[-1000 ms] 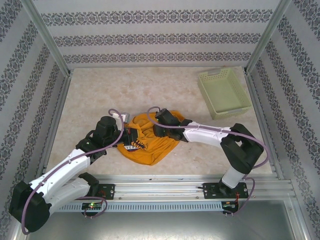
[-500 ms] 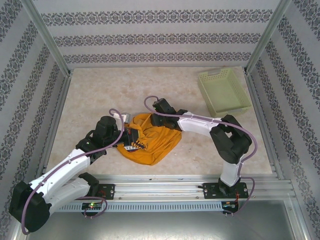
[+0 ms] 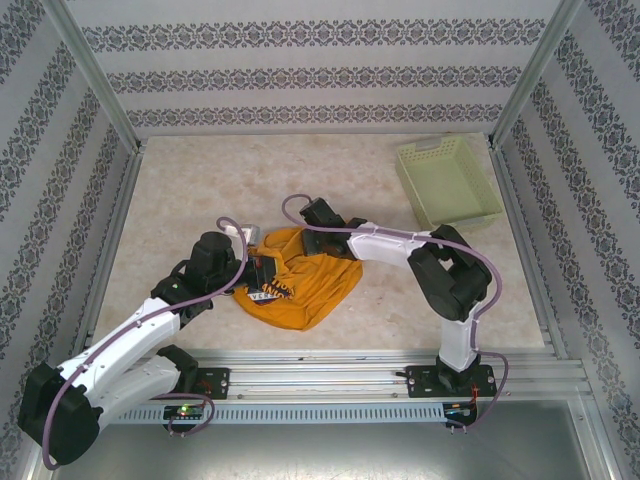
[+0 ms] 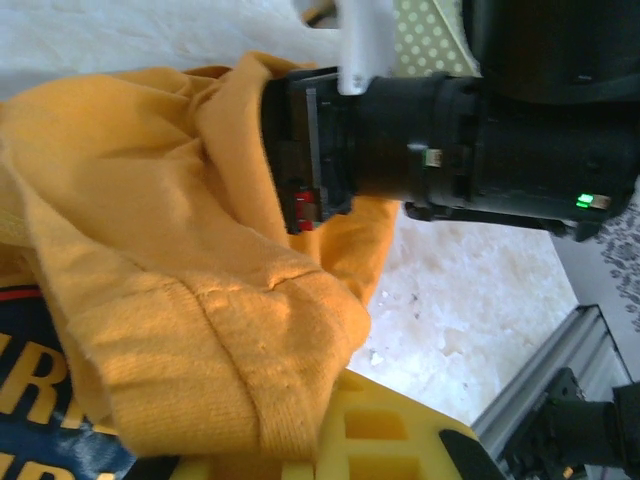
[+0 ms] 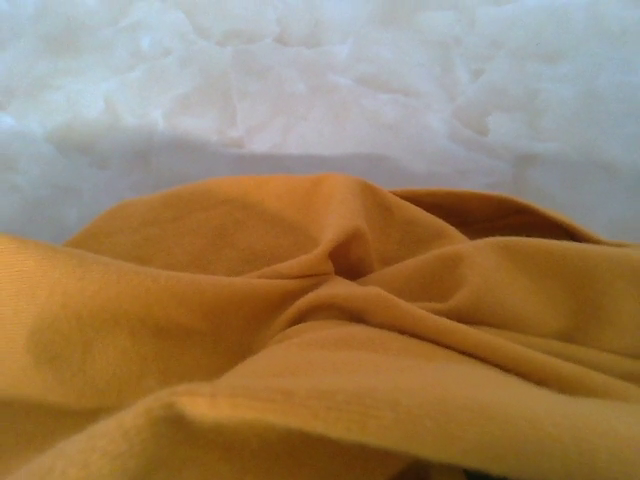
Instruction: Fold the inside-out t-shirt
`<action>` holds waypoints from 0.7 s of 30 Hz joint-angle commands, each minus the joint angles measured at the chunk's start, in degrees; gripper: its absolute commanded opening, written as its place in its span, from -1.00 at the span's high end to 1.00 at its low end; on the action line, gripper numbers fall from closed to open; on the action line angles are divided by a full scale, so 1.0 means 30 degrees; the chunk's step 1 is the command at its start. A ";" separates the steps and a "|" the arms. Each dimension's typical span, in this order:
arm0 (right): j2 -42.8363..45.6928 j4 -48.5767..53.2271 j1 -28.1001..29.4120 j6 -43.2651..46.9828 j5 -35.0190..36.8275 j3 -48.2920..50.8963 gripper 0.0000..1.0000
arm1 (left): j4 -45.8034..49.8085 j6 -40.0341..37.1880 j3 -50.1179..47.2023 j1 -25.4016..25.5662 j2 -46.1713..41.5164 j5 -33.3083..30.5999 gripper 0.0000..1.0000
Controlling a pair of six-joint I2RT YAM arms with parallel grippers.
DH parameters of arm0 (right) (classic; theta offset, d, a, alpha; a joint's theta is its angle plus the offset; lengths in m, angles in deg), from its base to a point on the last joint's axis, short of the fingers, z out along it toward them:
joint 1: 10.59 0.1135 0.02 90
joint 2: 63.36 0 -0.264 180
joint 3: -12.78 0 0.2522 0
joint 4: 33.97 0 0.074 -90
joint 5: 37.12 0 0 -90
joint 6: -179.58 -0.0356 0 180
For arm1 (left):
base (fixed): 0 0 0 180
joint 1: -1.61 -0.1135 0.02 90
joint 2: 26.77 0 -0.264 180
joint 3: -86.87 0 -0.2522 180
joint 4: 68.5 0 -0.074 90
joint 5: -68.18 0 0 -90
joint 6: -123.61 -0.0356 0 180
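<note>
My left gripper will next carry the hem outward, away from my right gripper, to the shirt's far edge and release, as cloth bunches over the dark graphic.
The inside-out t-shirt lies crumpled, orange-yellow, on the table's near middle, and part of its dark printed graphic shows at its left. My left gripper is shut on the shirt's left side. In the left wrist view a ribbed hem of the t-shirt drapes over my yellow finger, and the graphic shows at lower left. My right gripper sits at the shirt's far edge, shut with cloth bunched around it. Its black body pushes into the folds. The t-shirt hides its fingers in the right wrist view.
A pale green slotted basket stands at the back right of the marble-patterned table. Metal frame rails run along the near edge, and patterned walls close in the other three sides.
My right gripper has moved left and back to the shirt's far edge and has closed, with its elbow folding up. The left arm and its grip have not moved.
</note>
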 commanded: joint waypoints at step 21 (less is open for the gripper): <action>1.3935 -0.3401 0.1370 -0.4932 -0.3728 1.0428 1.00 | 0.5257 -0.1398 0.6281 -0.0401 0.7066 -0.7925 0.49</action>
